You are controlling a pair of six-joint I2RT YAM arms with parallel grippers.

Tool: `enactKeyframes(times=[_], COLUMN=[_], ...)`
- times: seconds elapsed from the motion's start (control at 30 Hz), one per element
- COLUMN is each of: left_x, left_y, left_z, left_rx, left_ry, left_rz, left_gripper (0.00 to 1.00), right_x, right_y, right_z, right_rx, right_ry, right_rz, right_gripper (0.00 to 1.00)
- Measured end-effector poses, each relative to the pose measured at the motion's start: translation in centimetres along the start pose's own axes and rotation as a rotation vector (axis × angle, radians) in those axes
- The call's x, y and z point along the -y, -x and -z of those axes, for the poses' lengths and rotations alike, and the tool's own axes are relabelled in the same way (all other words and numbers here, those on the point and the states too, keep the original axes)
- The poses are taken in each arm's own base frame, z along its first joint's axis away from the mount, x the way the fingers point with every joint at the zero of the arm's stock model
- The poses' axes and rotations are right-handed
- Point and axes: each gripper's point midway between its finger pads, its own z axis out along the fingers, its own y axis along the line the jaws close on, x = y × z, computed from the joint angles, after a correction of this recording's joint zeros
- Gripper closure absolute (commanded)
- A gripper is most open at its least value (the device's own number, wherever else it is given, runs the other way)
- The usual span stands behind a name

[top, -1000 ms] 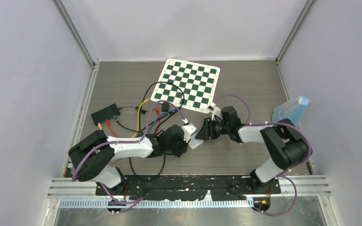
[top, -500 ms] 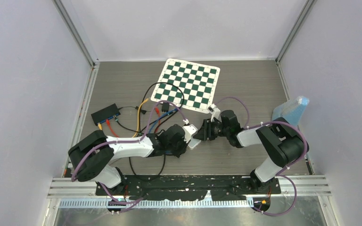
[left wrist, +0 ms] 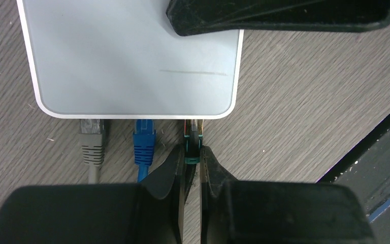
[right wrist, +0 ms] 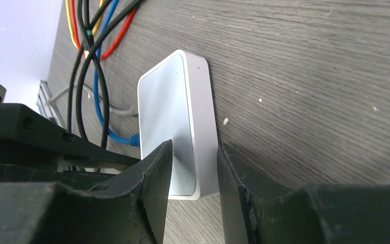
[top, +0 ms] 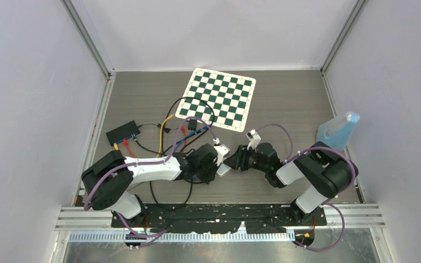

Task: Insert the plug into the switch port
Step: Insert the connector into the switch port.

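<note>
Next I will push my left gripper to the right in the top view, toward the switch's edge (left wrist: 193,119), and release the black plug, because the plug's tip meets that edge.
The white switch (left wrist: 132,56) is held tilted, its gripped end raised off the wood table, and it also shows in the top view (top: 224,168). A grey plug (left wrist: 92,147) and a blue plug (left wrist: 143,142) sit in its near edge. My left gripper (left wrist: 193,158) is shut on a black plug with a teal band (left wrist: 193,145). The plug's tip is at the switch's edge, to the right of the blue plug. My right gripper (right wrist: 193,157) is closing at the opposite end of the switch (right wrist: 177,117), one finger (right wrist: 155,178) over its flat top, but does not hold it. In the top view the two grippers (top: 219,159) (top: 238,160) face each other.
A tangle of coloured cables (top: 181,131) runs back to a black box (top: 123,131) at the left. A green chessboard mat (top: 216,98) lies at the back and a blue bottle (top: 337,129) at the right. The black base plate (left wrist: 376,168) is close by.
The right arm has swung its wrist nearer and left, and the switch has shifted slightly towards the near edge. The left gripper has stayed against it with the plug.
</note>
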Motion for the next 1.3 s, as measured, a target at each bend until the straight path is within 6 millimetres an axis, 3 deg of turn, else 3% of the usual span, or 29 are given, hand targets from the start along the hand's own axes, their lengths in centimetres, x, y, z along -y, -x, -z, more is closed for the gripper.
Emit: enactKeyframes(times=[0.4, 0.93, 1.3], left_x=[0.0, 0.5, 0.5], left_y=[0.3, 0.5, 0.6], left_z=[-0.4, -0.6, -0.7], left_rx=[0.01, 0.016, -0.026], left_ry=[-0.007, -0.085, -0.106], left_rz=[-0.057, -0.287, -0.258], left_gripper=[1.0, 1.0, 1.0], right_x=[0.5, 1.1, 1.7], right_y=[-0.3, -0.5, -0.8], right_z=[0.9, 1.0, 1.2], right_rx=[0.161, 0.173, 0.179], right_ry=[0.031, 0.013, -0.015], right_rz=[-0.2, -0.25, -0.316], right_gripper=[0.58, 0.64, 0.65])
